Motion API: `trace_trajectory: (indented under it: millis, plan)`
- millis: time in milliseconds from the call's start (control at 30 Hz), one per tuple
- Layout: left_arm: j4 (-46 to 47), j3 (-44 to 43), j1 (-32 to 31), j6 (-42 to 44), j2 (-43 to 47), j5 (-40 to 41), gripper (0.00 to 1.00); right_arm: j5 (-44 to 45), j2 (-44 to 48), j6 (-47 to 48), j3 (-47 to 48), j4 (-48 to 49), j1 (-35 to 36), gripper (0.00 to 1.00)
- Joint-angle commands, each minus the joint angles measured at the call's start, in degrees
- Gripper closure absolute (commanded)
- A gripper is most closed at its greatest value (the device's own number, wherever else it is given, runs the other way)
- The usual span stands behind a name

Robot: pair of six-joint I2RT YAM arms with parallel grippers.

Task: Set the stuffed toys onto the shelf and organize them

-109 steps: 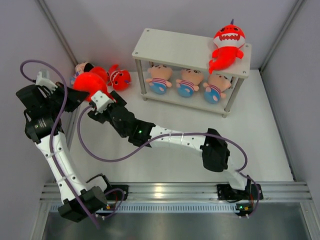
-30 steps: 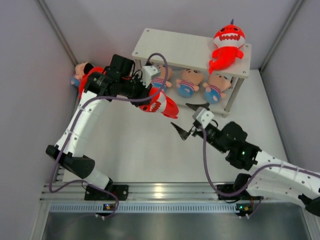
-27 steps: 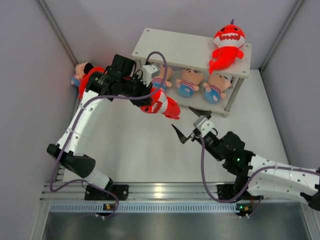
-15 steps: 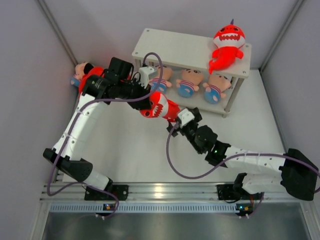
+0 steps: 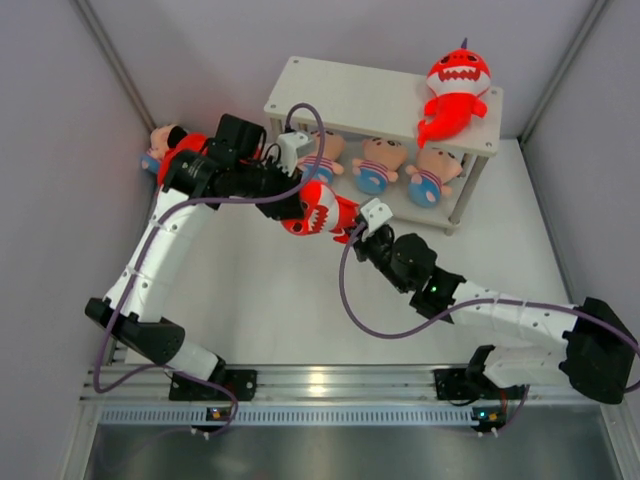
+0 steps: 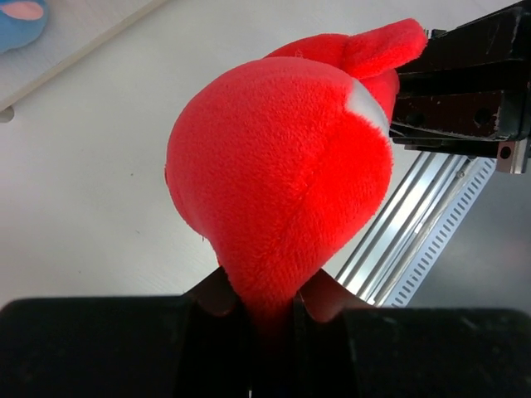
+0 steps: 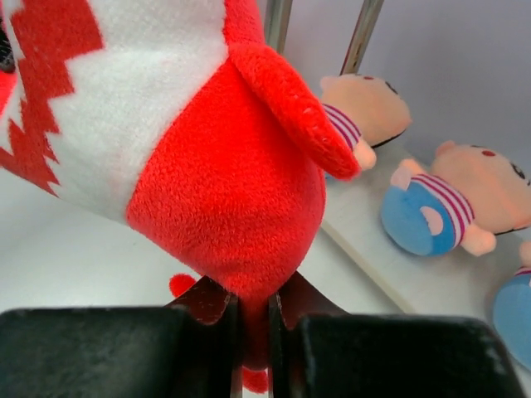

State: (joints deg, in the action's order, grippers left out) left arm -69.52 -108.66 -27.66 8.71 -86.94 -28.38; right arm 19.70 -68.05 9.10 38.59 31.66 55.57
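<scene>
The red shark should next be lifted outward by my right gripper over the shelf's top level (image 5: 391, 103) beside the second red shark, where the board is empty.
A red shark (image 5: 318, 211) hangs above the table in front of the shelf (image 5: 350, 95), held from both sides. My left gripper (image 5: 298, 198) is shut on one end of it; in the left wrist view the red plush (image 6: 282, 166) is pinched between the fingers (image 6: 217, 292). My right gripper (image 5: 356, 232) is shut on its other end (image 7: 216, 166). A second red shark (image 5: 455, 88) sits on the shelf's top tier at the right. Three dolls (image 5: 378, 163) lie side by side on the lower tier. A further doll (image 5: 160, 140) and some red plush (image 5: 190, 148) lie by the left wall, partly hidden by my left arm.
The shelf's thin metal legs (image 7: 278, 21) and lower tier (image 7: 390, 265) stand just behind the held shark. Grey walls close in on the left, back and right. An aluminium rail (image 5: 340, 385) runs along the near edge by the arm bases.
My right gripper moved right and a little down from the left side of the table to the shark and went from wide open to shut on it. The left arm kept holding the shark and moved it right and a little down.
</scene>
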Motion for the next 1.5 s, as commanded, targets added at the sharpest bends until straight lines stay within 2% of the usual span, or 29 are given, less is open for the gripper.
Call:
trace_trajectory:
  millis: [0,33,67,133,167,200,300,533,600,700,933,1067,1200,1400,1433,1467]
  plan:
    - [-0.4,-3.0,-0.2,0.6,0.9,2.6,0.87,-4.9,1.7,-6.7,9.7,-6.9,-0.1,1.00]
    - [-0.4,-3.8,-0.2,0.6,0.6,3.7,0.75,-7.1,1.3,-11.6,14.2,-12.9,-0.1,1.00]
    - [-0.4,-5.8,-0.1,0.6,0.2,6.6,0.56,-7.7,0.4,-13.7,16.3,-15.2,-0.1,1.00]
    - [-0.3,-9.3,-0.1,0.7,-0.2,10.3,0.38,-8.8,-0.4,-18.0,21.3,-19.6,-0.1,1.00]
    - [-0.4,-10.3,-0.2,0.8,-0.4,12.5,0.12,-8.5,-0.7,-19.1,22.5,-23.1,-0.1,1.00]
    - [-0.4,-11.4,-0.1,0.9,-0.5,17.6,0.02,-8.5,-0.6,-20.3,23.3,-24.3,-0.5,1.00]
    - [-0.1,-15.0,-0.1,1.4,0.0,26.8,0.02,-8.5,0.7,-24.9,24.2,-26.1,-2.0,1.00]
    - [0.2,-24.0,-0.1,4.8,4.3,35.4,0.02,-13.5,-0.3,-35.3,30.8,-31.3,-6.8,1.00]
    - [1.7,-23.7,-0.1,6.8,5.8,38.3,0.02,-13.5,-0.7,-36.8,32.9,-30.7,-8.1,1.00]
    - [5.2,-18.0,-0.2,8.8,9.9,42.7,0.02,-11.8,-1.6,-38.8,36.9,-29.2,-8.3,1.00]
    - [5.9,-0.4,-0.2,7.2,13.2,37.4,0.02,0.1,-11.3,-49.8,50.7,-31.5,-14.0,1.00]
    - [6.8,4.2,-0.1,7.1,12.1,36.8,0.02,6.6,-18.1,-49.0,62.1,-39.9,-16.0,1.00]
    - [8.8,7.2,-0.1,7.3,12.8,35.2,0.02,6.2,-24.0,-51.3,70.9,-45.4,-18.1,1.00]
    - [10.1,10.0,-0.2,8.6,15.2,35.1,0.02,8.8,-24.9,-52.7,68.3,-46.2,-19.8,0.99]
    - [10.2,10.3,-0.2,8.6,15.7,35.2,0.02,8.5,-24.5,-53.5,67.4,-46.0,-20.1,0.94]
    - [10.2,10.6,-0.1,8.9,16.1,35.2,0.02,8.3,-24.2,-55.1,66.0,-46.2,-20.8,0.93]
